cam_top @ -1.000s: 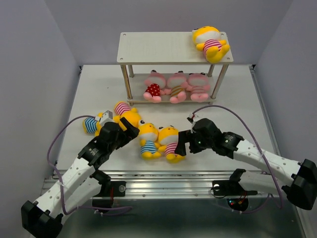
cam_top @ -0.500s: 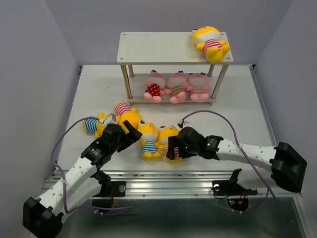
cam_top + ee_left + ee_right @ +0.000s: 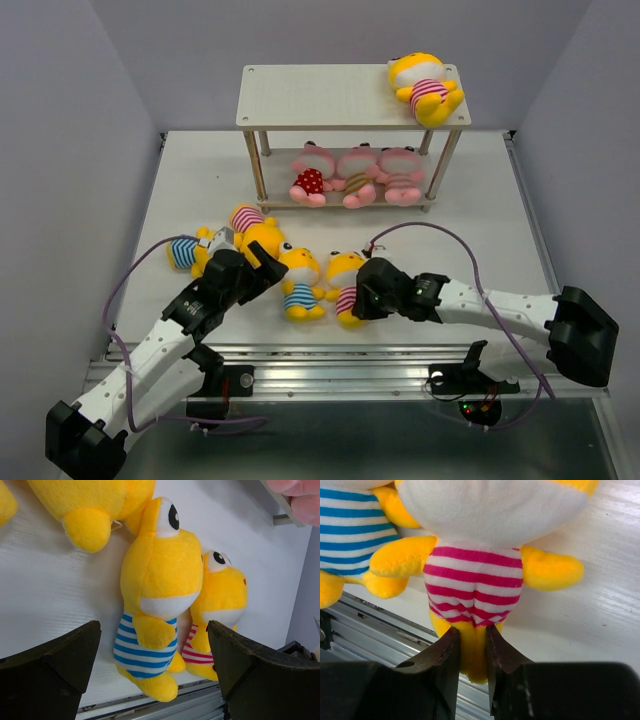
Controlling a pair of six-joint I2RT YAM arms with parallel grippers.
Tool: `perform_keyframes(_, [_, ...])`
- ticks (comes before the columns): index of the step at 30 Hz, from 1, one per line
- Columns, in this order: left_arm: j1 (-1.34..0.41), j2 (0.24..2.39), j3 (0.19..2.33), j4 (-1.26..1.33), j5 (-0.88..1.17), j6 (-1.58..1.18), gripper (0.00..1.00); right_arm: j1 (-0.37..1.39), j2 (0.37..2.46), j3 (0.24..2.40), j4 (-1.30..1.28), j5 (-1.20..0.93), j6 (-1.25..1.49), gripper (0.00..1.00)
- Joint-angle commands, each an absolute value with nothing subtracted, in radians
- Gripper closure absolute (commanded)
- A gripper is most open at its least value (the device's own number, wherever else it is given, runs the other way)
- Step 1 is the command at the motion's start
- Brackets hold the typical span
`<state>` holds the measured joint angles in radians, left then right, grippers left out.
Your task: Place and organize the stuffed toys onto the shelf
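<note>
My right gripper lifts up and outward to the top board's free spot next and releases the pink-striped toy (image 3: 475,580), since the top board is bare beside its yellow toy.
The shelf (image 3: 330,95) stands at the back. One yellow stuffed toy (image 3: 427,88) lies on its top board at the right, and three pink toys (image 3: 357,175) sit on the lower board. Several yellow toys lie on the table in front. My right gripper (image 3: 472,652) is shut on the feet of the pink-striped yellow toy (image 3: 475,580), which lies near the front edge (image 3: 347,287). My left gripper (image 3: 152,630) is open above the blue-striped yellow toy (image 3: 160,580) beside it and does not touch it. Two more yellow toys (image 3: 255,228) (image 3: 185,252) lie behind the left arm.
A metal rail (image 3: 330,355) runs along the table's near edge, just below the held toy's feet. Purple cables loop over both arms. Grey walls close in the table at left, right and back.
My right arm moved down to the pink-striped yellow toy and its jaws closed on the toy's feet. The left arm has barely moved and stays open.
</note>
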<state>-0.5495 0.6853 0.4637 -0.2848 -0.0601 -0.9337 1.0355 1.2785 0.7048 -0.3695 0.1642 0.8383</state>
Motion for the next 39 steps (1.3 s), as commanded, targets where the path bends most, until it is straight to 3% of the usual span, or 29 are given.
perform_keyframes(1, [-0.551, 0.684, 0.448, -0.249, -0.058, -0.934, 0.01, 1.045, 1.236, 0.799, -0.413, 0.201, 0.738, 0.78])
perform_keyframes(3, [-0.551, 0.686, 0.446, -0.242, -0.055, -0.931, 0.01, 1.054, 1.215, 0.856, -0.46, 0.232, 0.669, 0.87])
perform_keyframes(5, [-0.551, 0.692, 0.449, -0.235, -0.055, -0.922, 0.01, 1.063, 1.192, 0.897, -0.508, 0.284, 0.632, 0.9])
perform_keyframes(16, [-0.551, 0.71, 0.469, -0.235, -0.067, -0.897, 0.01, 1.063, 1.172, 1.285, -0.621, 0.458, 0.321, 0.9])
perform_keyframes(25, [-0.549, 0.709, 0.486, -0.242, -0.074, -0.893, 0.01, 1.063, 1.371, 1.817, -0.65, 0.735, 0.1, 0.89])
perform_keyframes(27, [-0.551, 0.706, 0.485, -0.244, -0.072, -0.894, 0.01, 1.036, 1.41, 1.894, -0.653, 0.735, 0.028, 0.93])
perform_keyframes(39, [-0.549, 0.667, 0.486, -0.279, -0.092, -0.908, 0.01, 0.712, 1.663, 2.183, -0.678, 0.517, -0.083, 0.9])
